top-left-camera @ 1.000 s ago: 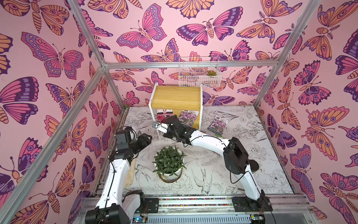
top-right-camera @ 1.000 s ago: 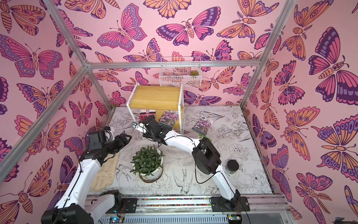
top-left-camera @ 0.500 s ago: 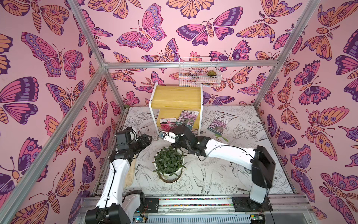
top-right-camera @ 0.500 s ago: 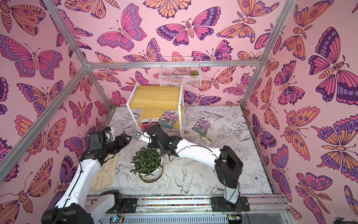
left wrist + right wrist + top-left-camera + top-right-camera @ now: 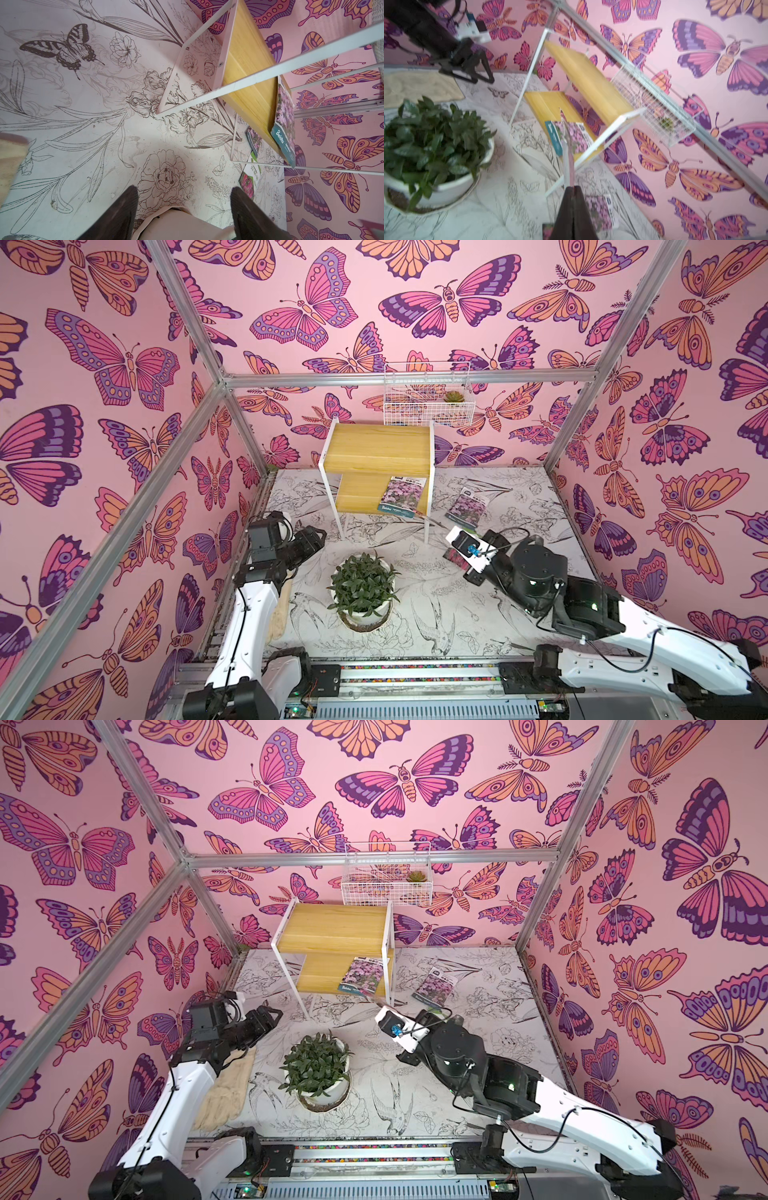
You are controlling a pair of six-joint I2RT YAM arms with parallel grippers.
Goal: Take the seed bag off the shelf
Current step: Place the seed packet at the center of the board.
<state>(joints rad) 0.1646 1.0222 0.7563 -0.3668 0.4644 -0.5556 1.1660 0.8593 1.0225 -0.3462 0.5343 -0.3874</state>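
My right gripper draws back and down next to release the bag on the bare tabletop (image 5: 436,609) beside the potted plant, which lies below and back from the gripper.
The shelf (image 5: 376,448) stands at the back of the table, with its lower board (image 5: 359,493) in front. My right gripper (image 5: 573,188) is shut on a thin pinkish seed bag (image 5: 568,158) seen edge-on. It holds the bag in the air off the shelf's front right leg, clear of the boards. Its wrist (image 5: 467,549) hangs over the table there. A purple-flower seed bag (image 5: 401,495) still lies on the right end of the lower board, overhanging the front edge. My left gripper (image 5: 184,188) is open and empty, low over the table at the left (image 5: 311,537).
A potted plant (image 5: 362,593) stands mid-table in front of the shelf. A purple packet (image 5: 467,506) lies right of the shelf and a dark red packet (image 5: 455,559) lies under my right wrist. A wire basket (image 5: 426,404) hangs on the back wall. A beige cloth (image 5: 226,1090) lies at the left.
My right arm has swung from the left end of the lower board across the shelf's front to its right, carrying the seed bag off the board. The left arm has stayed put.
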